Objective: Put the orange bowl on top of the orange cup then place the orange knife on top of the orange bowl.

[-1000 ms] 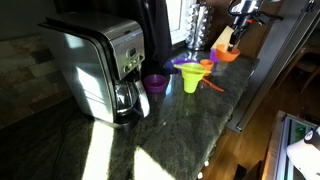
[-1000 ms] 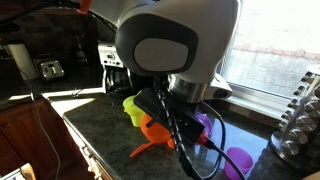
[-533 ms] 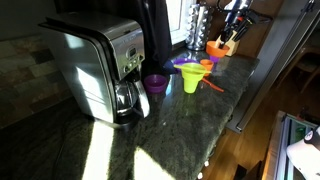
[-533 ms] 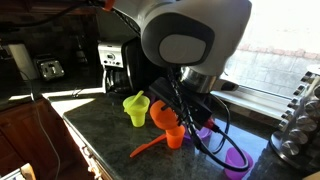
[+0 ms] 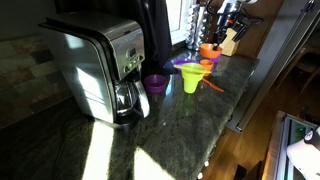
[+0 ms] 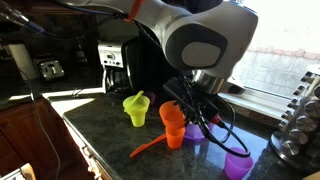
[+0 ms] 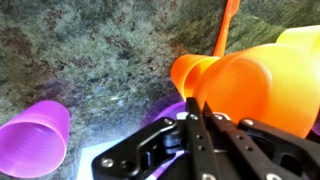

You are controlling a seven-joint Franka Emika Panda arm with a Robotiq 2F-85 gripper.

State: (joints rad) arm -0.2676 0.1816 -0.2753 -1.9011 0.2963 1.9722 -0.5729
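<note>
My gripper lowers the tilted orange bowl onto the orange cup [image 6: 174,134] next and releases the bowl's rim, as the cup stands below my gripper.
My gripper [image 7: 200,106] is shut on the rim of the orange bowl [image 7: 262,88], which fills the right of the wrist view. In both exterior views the bowl [image 5: 208,48] [image 6: 171,111] hangs tilted just over the orange cup [image 5: 207,68] [image 6: 174,134]; I cannot tell if they touch. The cup [image 7: 186,72] shows just past the bowl's edge in the wrist view. The orange knife [image 5: 214,86] [image 6: 150,148] [image 7: 225,30] lies flat on the counter beside the cup.
A yellow-green cup [image 5: 190,82] [image 6: 136,109] stands close to the orange cup. A purple bowl [image 5: 185,65] and a purple cup [image 5: 155,84] [image 7: 35,135] are nearby. A coffee maker [image 5: 105,70] stands on the dark stone counter [image 5: 170,130].
My gripper has carried the orange bowl sideways from beyond the cups to just over the orange cup. The knife and the other cups have not moved.
</note>
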